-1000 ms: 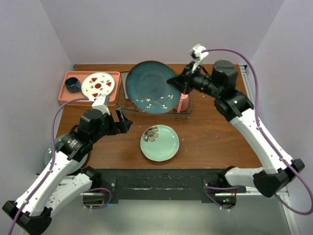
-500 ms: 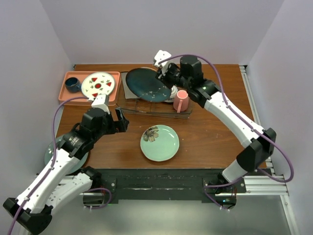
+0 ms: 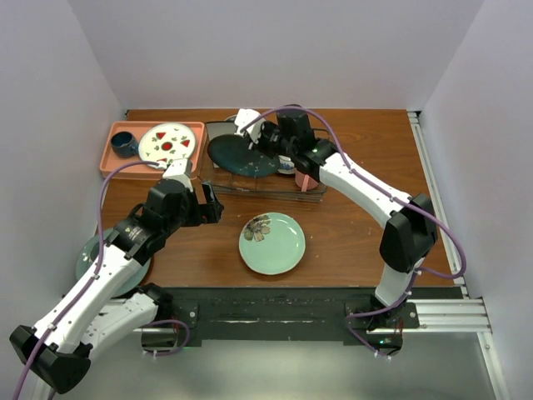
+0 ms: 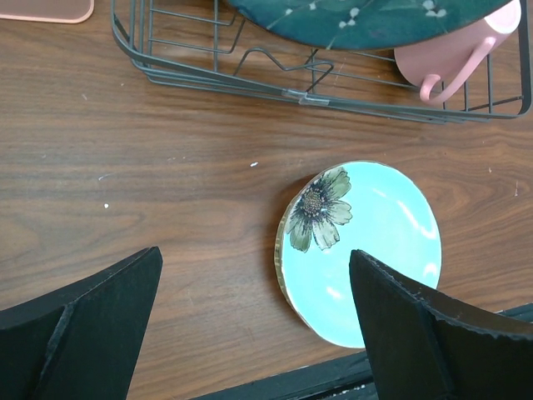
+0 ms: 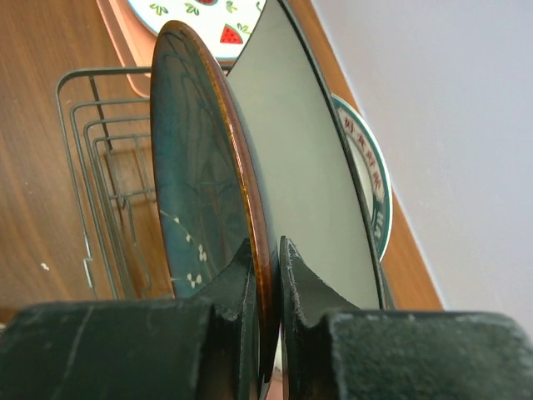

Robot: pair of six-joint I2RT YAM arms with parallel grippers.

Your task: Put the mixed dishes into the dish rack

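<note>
My right gripper moves down next and releases the dark teal plate on edge among the rack's wires beside the square plate, since these lie below my gripper.
My right gripper (image 3: pixel 265 147) (image 5: pixel 266 250) is shut on the rim of a dark teal plate with white blossoms (image 3: pixel 240 157) (image 5: pixel 196 192), held on edge over the left part of the dark wire dish rack (image 3: pixel 258 189) (image 5: pixel 92 158) (image 4: pixel 216 71). Behind it stand a grey-looking square plate (image 5: pixel 308 175) and a white plate with a lettered rim (image 5: pixel 369 171). The pink mug (image 3: pixel 306 179) (image 4: pixel 450 52) sits in the rack's right end. A pale green plate with a flower (image 3: pixel 271 242) (image 4: pixel 362 250) lies on the table. My left gripper (image 3: pixel 211 203) (image 4: pixel 258 333) is open and empty, just left of it.
A salmon tray (image 3: pixel 112 160) at the back left holds a white plate with red marks (image 3: pixel 166 142) and a dark blue cup (image 3: pixel 123 144). Another pale plate (image 3: pixel 84 261) shows under my left arm at the table's left edge.
My right arm has swung left and down with the teal plate, tipping it from face-up to on edge over the rack's left part. My left arm has barely moved.
</note>
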